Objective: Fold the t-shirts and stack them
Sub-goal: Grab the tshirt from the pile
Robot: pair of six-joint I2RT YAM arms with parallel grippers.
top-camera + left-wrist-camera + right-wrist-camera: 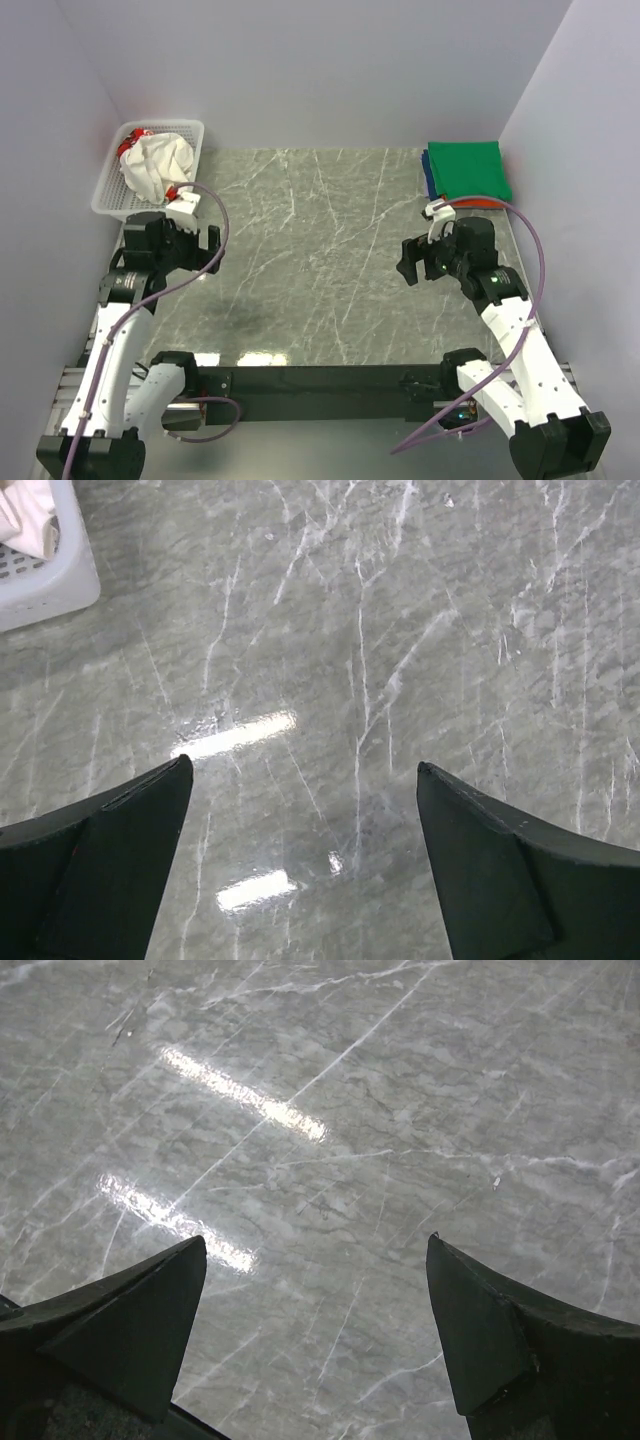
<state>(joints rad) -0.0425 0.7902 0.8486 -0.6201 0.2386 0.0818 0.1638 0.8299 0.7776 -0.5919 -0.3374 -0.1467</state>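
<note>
My left gripper moves up and outward over the basket's rim next, then down onto the white cloth beside the red print (155, 163), because this t-shirt lies crumpled inside.
A crumpled white t-shirt with red print (155, 163) lies in the white mesh basket (112, 196) at the back left; a bit of it shows in the left wrist view (28, 520). A folded stack with the green tee (468, 170) on top and a blue tee's edge (427, 181) under it sits at the back right. My left gripper (210, 248) is open and empty above the marble table, just in front of the basket. My right gripper (409, 262) is open and empty, in front of the folded stack. An orange tee's edge shows under the green one.
The grey marble table top (320, 250) spans the middle. Lilac walls close in the left, back and right sides. The basket's corner shows in the left wrist view (60, 580). A black rail runs along the near edge (320, 378).
</note>
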